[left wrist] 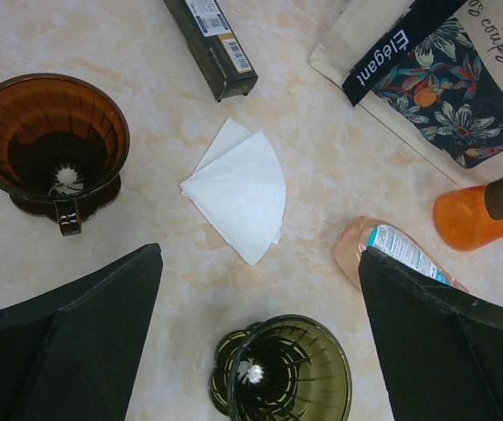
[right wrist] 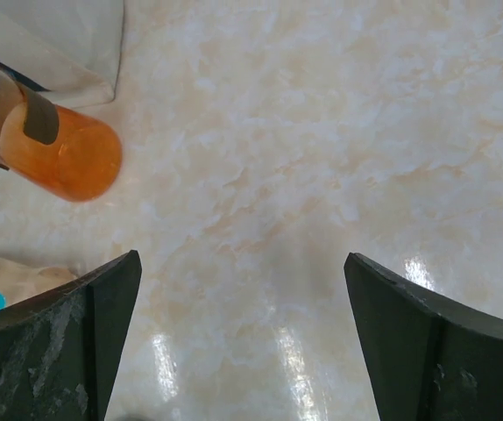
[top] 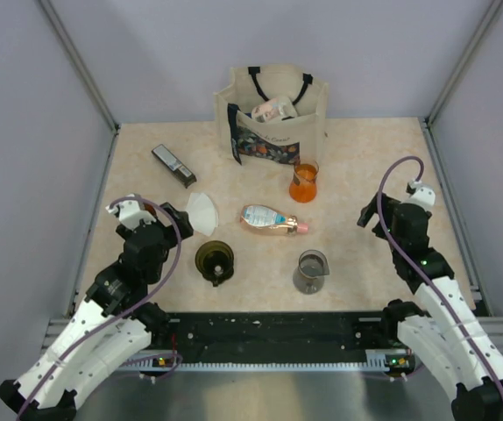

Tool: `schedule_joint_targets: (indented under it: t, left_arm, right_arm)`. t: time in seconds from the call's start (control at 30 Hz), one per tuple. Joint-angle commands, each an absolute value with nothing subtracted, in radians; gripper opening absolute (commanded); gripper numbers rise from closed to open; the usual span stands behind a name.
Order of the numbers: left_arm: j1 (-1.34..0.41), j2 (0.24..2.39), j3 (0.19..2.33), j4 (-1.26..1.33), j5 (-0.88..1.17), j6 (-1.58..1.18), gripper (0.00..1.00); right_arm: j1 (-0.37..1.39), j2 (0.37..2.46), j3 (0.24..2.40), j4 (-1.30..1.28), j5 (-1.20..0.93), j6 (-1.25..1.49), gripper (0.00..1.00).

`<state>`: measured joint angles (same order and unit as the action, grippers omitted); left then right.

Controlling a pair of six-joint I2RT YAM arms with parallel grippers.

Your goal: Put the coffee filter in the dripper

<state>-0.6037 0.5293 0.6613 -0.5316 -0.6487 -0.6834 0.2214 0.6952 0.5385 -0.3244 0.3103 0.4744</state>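
Next, my right gripper moves to the left in the top view and down around the green dripper's handle [top: 217, 281], which juts toward my base on that side.
The white folded coffee filter [top: 203, 213] [left wrist: 238, 189] lies flat on the marble table, just ahead of my left gripper [top: 180, 221] [left wrist: 260, 254], which hangs open and empty above it. A dark green dripper [top: 214, 261] [left wrist: 282, 368] stands upright near that gripper's fingers. In the left wrist view a brown dripper [left wrist: 50, 140] stands left of the filter; my left arm hides it in the top view. My right gripper [top: 371, 210] [right wrist: 243, 256] is open over bare table at the right, holding nothing.
A black box [top: 173, 165] [left wrist: 212, 44] lies behind the filter. A cloth bag [top: 273, 114] stands at the back. An orange beaker [top: 304, 182] [right wrist: 59, 149], a lying pink bottle [top: 273, 219] and a grey glass vessel [top: 311, 270] occupy the middle.
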Motion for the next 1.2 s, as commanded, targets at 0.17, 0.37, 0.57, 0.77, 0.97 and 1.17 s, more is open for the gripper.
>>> schedule_joint_targets:
  t: [0.17,0.37,0.57,0.77,0.97,1.17]
  left_arm:
    - [-0.601,0.517,0.675,-0.557,-0.722,-0.755,0.99]
    - [-0.603,0.557,0.701,-0.548,-0.684,-0.744,0.99]
    - [-0.601,0.650,0.764,-0.606,-0.560,-0.749,0.99]
    - [-0.603,0.695,0.789,-0.703,-0.526,-0.782,0.99]
    - [-0.601,0.686,0.735,-0.669,-0.522,-0.808,0.99]
    - [-0.601,0.651,0.710,-0.692,-0.578,-0.853,0.99]
  right_arm:
    - [0.221,0.577,0.480,-0.190,0.267,0.468,0.99]
    - [0.219,0.555,0.476,-0.181,0.250,0.457,0.99]
    - [0.221,0.584,0.476,-0.184,0.241,0.454,0.99]
    - [0.222,0.630,0.540,-0.198,0.050,0.416,0.99]
    - [0.557,0.773,0.731,-0.258,0.091,0.348,0.99]
    - [1.058,1.064,0.906,-0.235,0.371,0.377,0.99]
